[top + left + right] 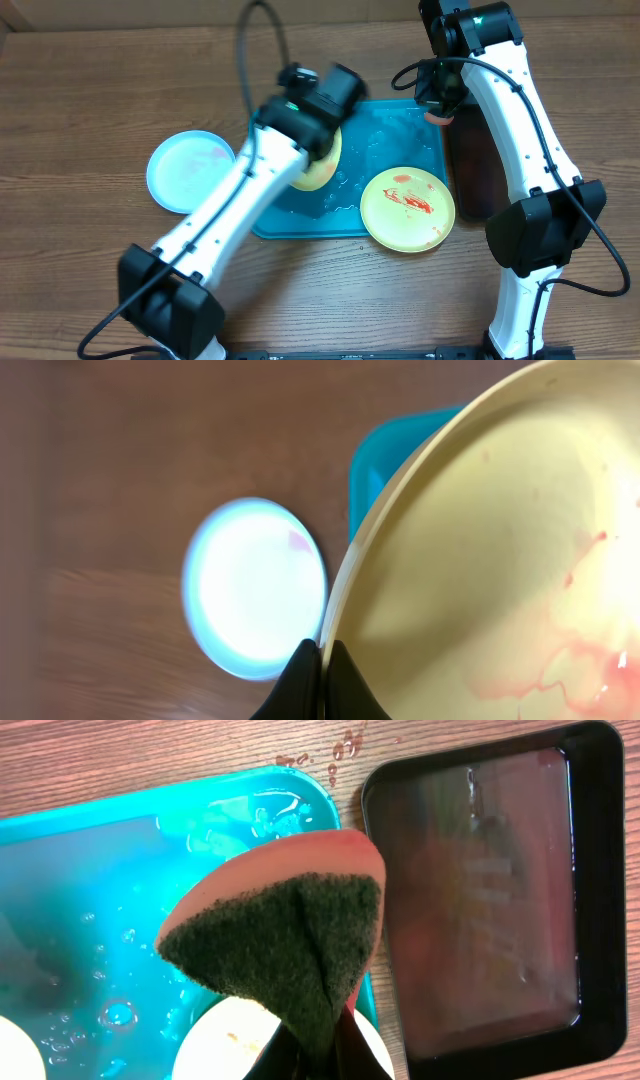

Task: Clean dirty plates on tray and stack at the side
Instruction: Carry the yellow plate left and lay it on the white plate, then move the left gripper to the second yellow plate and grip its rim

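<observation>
My left gripper swings to the left in the overhead view next, then down over the pale blue-white plate [188, 170], since that one already lies beside the tray [395, 135].
The turquoise tray [395, 135] lies mid-table, wet with droplets. My left gripper [322, 660] is shut on the rim of a pale yellow-green plate [500, 540] with faint pink smears, held tilted over the tray's left part [322, 170]. A second yellow-green plate [408, 208] with red sauce sits at the tray's front right corner. The pale blue-white plate [188, 170] lies on the table left of the tray, also in the left wrist view [255, 588]. My right gripper [325, 1045] is shut on a sponge [285, 915], pink with a dark green scrub face, above the tray's far right corner [440, 112].
A glossy black tray [490, 890] holding reddish water stands right of the turquoise tray [80, 900]. Water drops lie on the wood beyond the tray [345, 745]. Wooden table surrounds everything.
</observation>
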You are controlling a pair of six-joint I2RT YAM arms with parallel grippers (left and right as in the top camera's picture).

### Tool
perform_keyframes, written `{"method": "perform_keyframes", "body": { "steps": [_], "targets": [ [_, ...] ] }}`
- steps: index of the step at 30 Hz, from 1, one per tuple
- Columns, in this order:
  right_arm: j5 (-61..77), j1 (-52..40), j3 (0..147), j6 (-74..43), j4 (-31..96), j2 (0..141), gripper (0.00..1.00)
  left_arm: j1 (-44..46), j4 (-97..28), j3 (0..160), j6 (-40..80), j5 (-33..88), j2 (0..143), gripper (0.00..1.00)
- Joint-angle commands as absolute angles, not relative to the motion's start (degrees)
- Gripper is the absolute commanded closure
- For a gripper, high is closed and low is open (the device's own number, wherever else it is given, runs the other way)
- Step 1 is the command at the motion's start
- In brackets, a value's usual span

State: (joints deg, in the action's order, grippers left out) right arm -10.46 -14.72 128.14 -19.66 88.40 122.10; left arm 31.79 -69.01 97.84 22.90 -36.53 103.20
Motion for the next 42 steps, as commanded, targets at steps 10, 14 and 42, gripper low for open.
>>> {"method": "perform_keyframes", "body": {
  "steps": [10, 14, 42],
  "targets": [
    [-10.20, -14.76, 128.97, -19.75, 88.68, 121.19, 0.96, 2.17, -69.95, 98.02, 14.70, -0.34, 101.49, 0.95],
    [-10.20, -14.76, 128.97, -19.75, 88.64, 121.19, 0.96, -7.53, -70.02, 96.86, 14.70, 0.30, 101.51, 0.95],
    [-10.20, -14.76, 128.97, -19.75, 89.30, 121.19, 0.96, -25.02, -44.21, 69.84, 16.91, 5.58, 101.58, 0.78]
  ]
}}
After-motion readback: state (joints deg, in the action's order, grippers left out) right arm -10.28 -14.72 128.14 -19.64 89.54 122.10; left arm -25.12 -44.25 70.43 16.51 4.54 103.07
